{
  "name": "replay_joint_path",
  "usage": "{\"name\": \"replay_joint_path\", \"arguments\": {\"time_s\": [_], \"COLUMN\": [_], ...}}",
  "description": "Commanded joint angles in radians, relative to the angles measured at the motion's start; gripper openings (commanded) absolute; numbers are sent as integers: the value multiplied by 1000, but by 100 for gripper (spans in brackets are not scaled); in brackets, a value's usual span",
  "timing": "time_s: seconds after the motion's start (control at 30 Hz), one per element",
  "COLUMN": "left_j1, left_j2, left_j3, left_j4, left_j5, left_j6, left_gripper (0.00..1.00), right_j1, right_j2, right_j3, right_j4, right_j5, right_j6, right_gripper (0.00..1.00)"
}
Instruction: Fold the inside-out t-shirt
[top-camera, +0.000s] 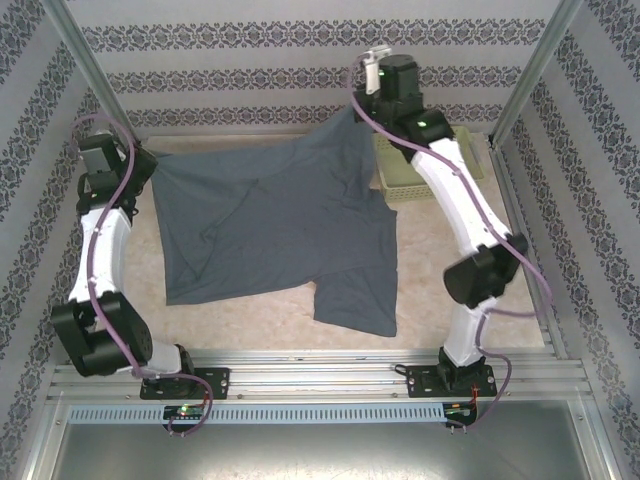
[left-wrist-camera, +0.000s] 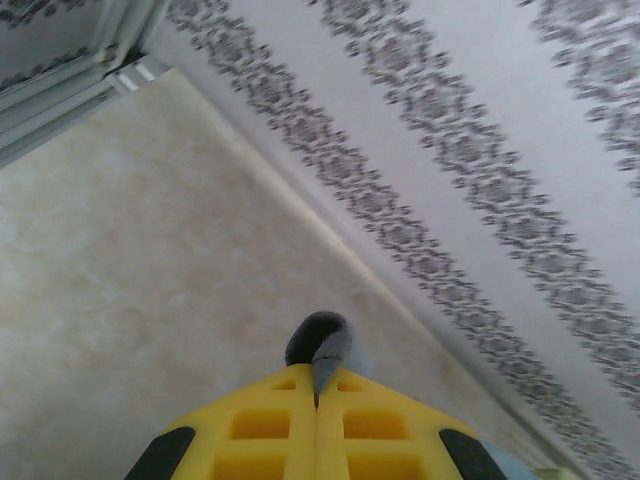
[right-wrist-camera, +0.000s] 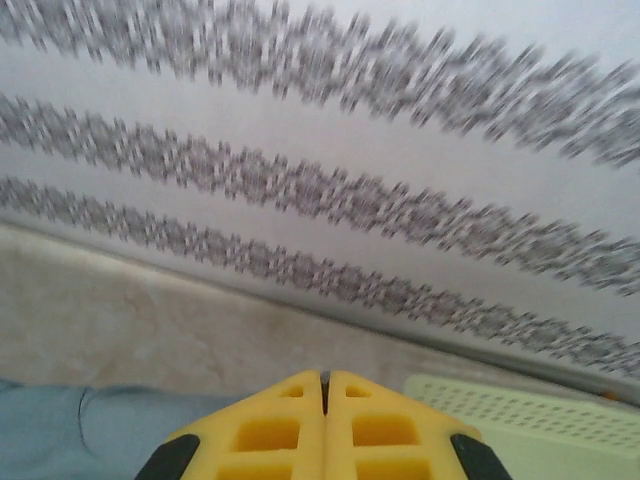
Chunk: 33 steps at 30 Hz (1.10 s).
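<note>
My left gripper brings the lifted corner down onto the shirt's flat near part next and releases it there, since that part is below and back.
The inside-out t-shirt (top-camera: 270, 225) is slate blue-grey and lies spread over the table, with its two far corners lifted. My left gripper (top-camera: 148, 162) is shut on the far-left corner. In the left wrist view a curl of grey cloth (left-wrist-camera: 325, 345) sticks out past the shut yellow fingertips of my left gripper (left-wrist-camera: 317, 388). My right gripper (top-camera: 360, 102) holds the far-right corner higher, near the back wall. In the right wrist view the right gripper (right-wrist-camera: 323, 380) is shut, a thin sliver of cloth shows between the tips, and the shirt (right-wrist-camera: 90, 430) hangs below left.
A light green basket (top-camera: 405, 172) stands at the back right, partly under the right arm, and its perforated rim (right-wrist-camera: 530, 420) is close beside the right fingers. Patterned walls close in the back and sides. Bare table (top-camera: 250, 320) lies in front of the shirt.
</note>
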Motion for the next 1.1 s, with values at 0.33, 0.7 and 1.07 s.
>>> {"name": "replay_joint_path", "arguments": {"time_s": [0.33,0.7,1.07], "left_j1": [-152,-249,-350], "left_j2": [-102,80,-192], "left_j3": [-354,-255,-435], "left_j4": [-174,-209,-306], "left_j5": [235,77,-180], "left_j6": [25,117,140], "left_gripper": [4,30,58], "right_j1": [-15,-102,-151], "right_j2": [-686,-765,-698], "right_j3": [-840,-958,-924], "right_j4": [91,54,61], "right_j5": [35,9,-25], "right_j6": [123,170,193], "right_gripper": [0,0,0]}}
